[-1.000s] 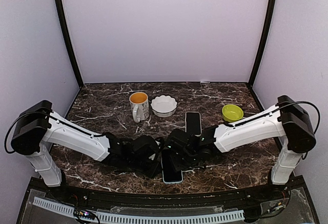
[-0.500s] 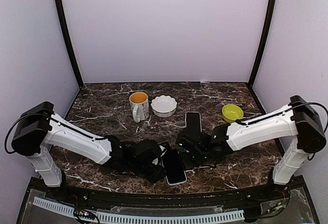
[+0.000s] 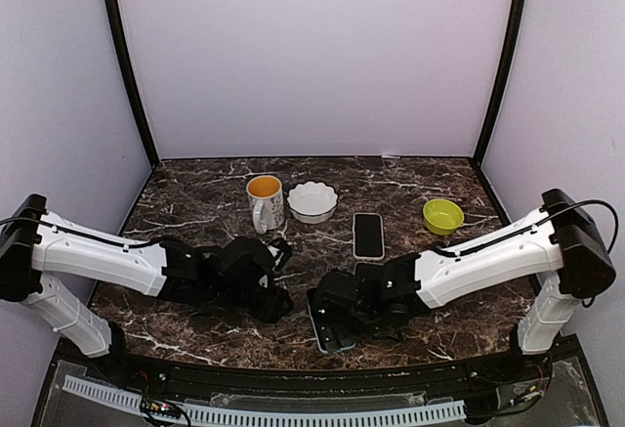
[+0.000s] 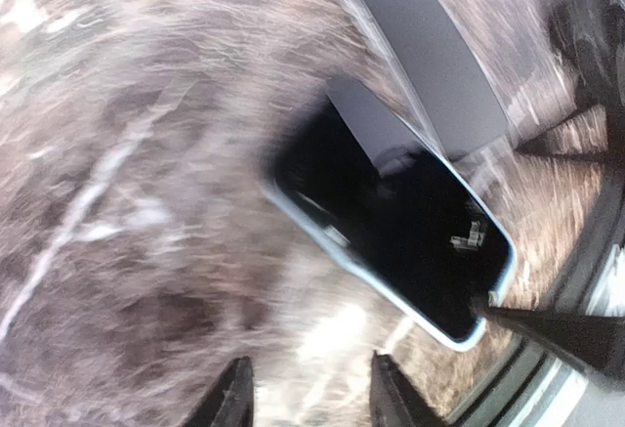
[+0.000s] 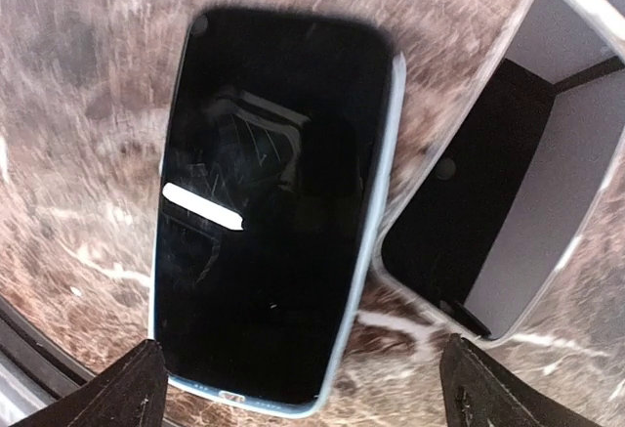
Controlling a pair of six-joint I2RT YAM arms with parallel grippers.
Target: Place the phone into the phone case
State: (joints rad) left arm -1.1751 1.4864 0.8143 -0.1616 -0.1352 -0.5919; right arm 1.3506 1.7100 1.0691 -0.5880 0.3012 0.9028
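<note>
The phone sits off-centre between my right gripper's fingers, so next I will lower that gripper and move it to the left in the top view, over the phone's lower end [image 3: 334, 344] [image 5: 246, 354].
A black-screened phone [image 5: 269, 202] lies flat on the marble, with the light-blue rim of the phone case [image 5: 376, 251] around its edge. In the top view only its near-left corner [image 3: 319, 334] shows under my right gripper [image 3: 339, 316]. The right gripper [image 5: 312, 393] hovers above the phone's lower end, open wide and holding nothing. My left gripper [image 3: 277, 295] has drawn back to the left of the phone [image 4: 391, 212]. The left gripper [image 4: 311, 403] is open, with bare table between its fingers.
A second flat black slab with a white rim [image 3: 367, 234] lies just beyond the phone, also seen as the slab [image 5: 518, 183]. Further back stand a white mug with an orange inside [image 3: 265, 201], a white fluted bowl [image 3: 312, 201] and a green bowl [image 3: 443, 216].
Both grippers have let go of the phone and opened. The left arm pulled away to the left. The right gripper moved over the phone, uncovering the white-rimmed slab.
</note>
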